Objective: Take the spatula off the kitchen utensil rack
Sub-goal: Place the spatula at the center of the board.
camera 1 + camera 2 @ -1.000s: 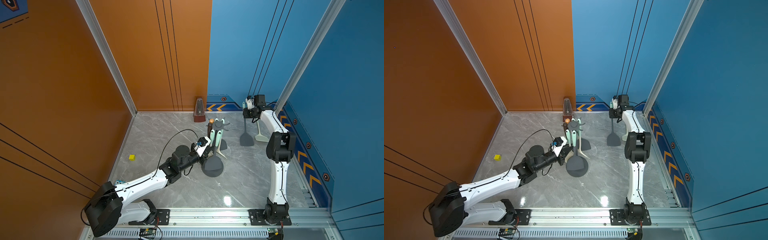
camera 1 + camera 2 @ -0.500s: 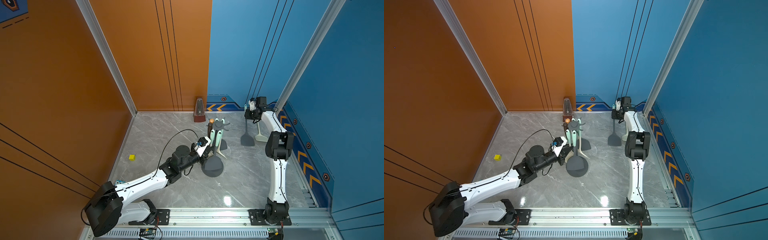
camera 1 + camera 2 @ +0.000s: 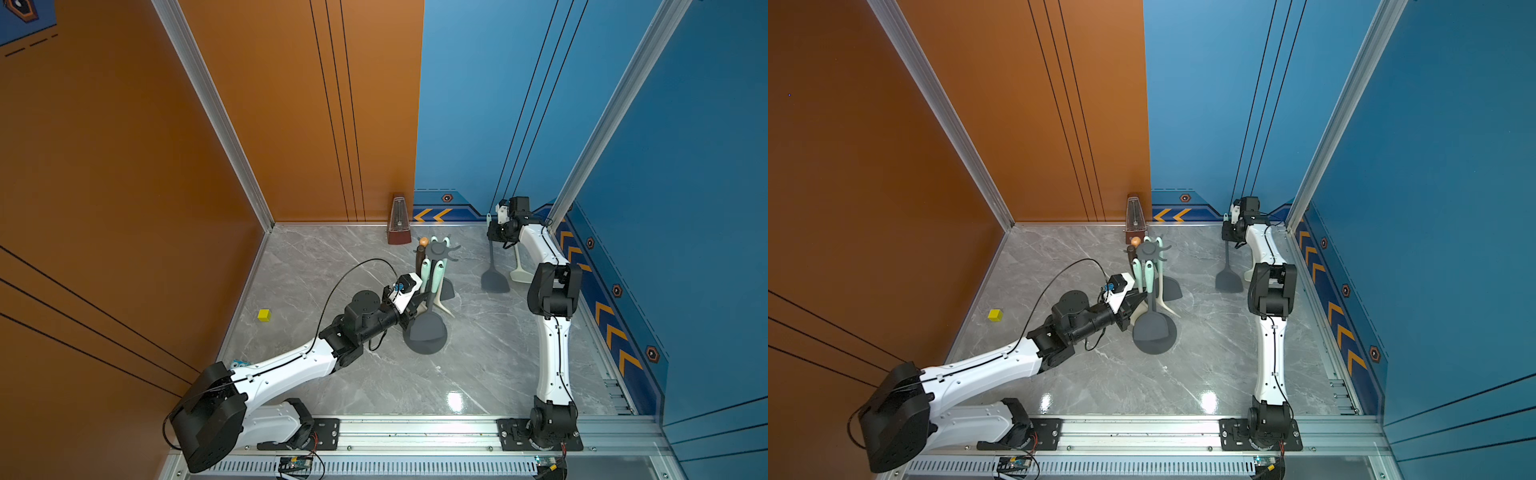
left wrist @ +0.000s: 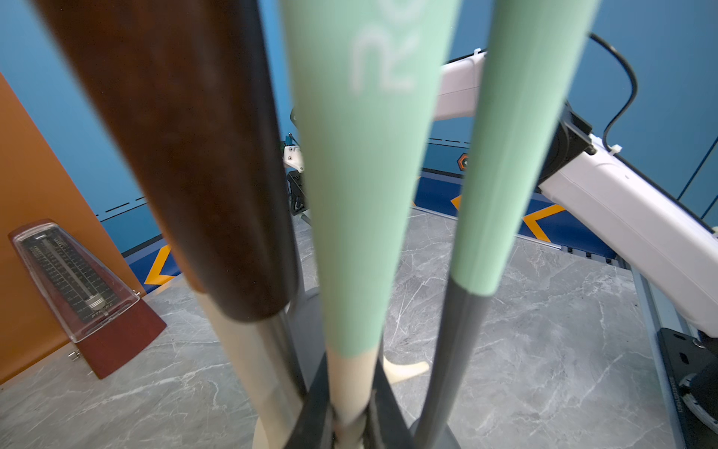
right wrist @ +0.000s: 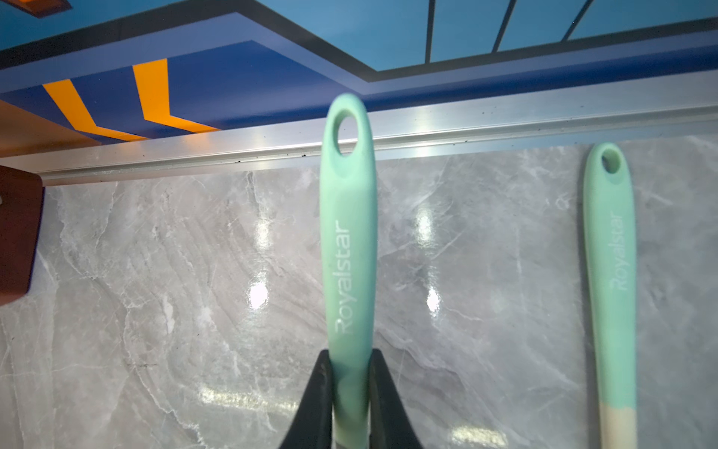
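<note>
My right gripper lowers the still raised mint handle next, releasing it on the clear bare tabletop (image 3: 483,242) (image 5: 407,288) beside the cream-bladed spatula below.
The dark grey kitchen utensil rack (image 3: 437,250) (image 3: 1148,250) stands mid-table on its round base (image 3: 426,340), with mint-handled and brown-handled utensils hanging from it. My left gripper (image 3: 417,301) (image 4: 351,408) is shut on the cream neck of a hanging mint-handled utensil (image 4: 361,175). Off the rack, near the back right corner, my right gripper (image 3: 493,239) (image 5: 351,361) is shut on the mint handle (image 5: 347,233) of the dark spatula (image 3: 494,281) (image 3: 1228,282). It hangs low over the table; whether its blade touches, I cannot tell.
A cream-bladed spatula (image 3: 519,272) (image 5: 610,272) lies on the table beside the held one, against the right arm. A metronome (image 3: 398,224) stands at the back wall. A small yellow cube (image 3: 264,315) sits at the left. Blue walls are close behind and to the right of the right arm.
My right gripper with the dark spatula has come down closer to the table. The left arm and the rack have stayed put.
</note>
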Controlling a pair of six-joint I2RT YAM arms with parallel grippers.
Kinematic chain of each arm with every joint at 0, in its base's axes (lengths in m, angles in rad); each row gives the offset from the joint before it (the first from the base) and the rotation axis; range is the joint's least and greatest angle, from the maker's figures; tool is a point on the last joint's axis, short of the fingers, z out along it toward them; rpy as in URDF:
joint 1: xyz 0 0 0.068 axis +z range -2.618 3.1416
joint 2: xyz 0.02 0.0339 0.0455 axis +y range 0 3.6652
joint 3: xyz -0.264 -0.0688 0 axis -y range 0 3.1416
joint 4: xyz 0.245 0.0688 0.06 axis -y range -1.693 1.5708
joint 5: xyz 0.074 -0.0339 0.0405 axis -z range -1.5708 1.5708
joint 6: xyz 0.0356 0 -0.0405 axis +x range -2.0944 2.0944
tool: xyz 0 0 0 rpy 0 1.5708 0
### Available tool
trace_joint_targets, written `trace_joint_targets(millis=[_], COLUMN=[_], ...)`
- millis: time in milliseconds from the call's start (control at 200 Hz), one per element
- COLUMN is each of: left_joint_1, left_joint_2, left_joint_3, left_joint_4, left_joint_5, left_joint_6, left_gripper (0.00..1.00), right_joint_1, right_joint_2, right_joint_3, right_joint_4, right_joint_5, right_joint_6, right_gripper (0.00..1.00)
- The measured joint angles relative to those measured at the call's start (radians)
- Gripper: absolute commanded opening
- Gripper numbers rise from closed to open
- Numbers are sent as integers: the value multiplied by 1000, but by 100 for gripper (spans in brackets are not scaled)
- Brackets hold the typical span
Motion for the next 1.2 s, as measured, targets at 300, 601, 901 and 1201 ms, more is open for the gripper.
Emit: trace_joint_targets(millis=[300,601,901,1201], left_joint_1=[0,0,0,0], left_joint_2=[4,4,9,15], left_joint_3=[2,2,3,12], left_joint_4=[2,3,8,5], left_joint_5=[0,0,0,1], left_joint_6=[0,1,1,0], left_gripper=[12,12,12,12], right_joint_1=[0,0,0,0], right_joint_2=[56,79,98,98], right_joint_3=[14,22,49,50], right_joint_4=[2,-8,-16,-16], right_joint_5=[1,23,31,29], right_joint_6=[37,64,79,82], right_gripper=[0,0,4,18])
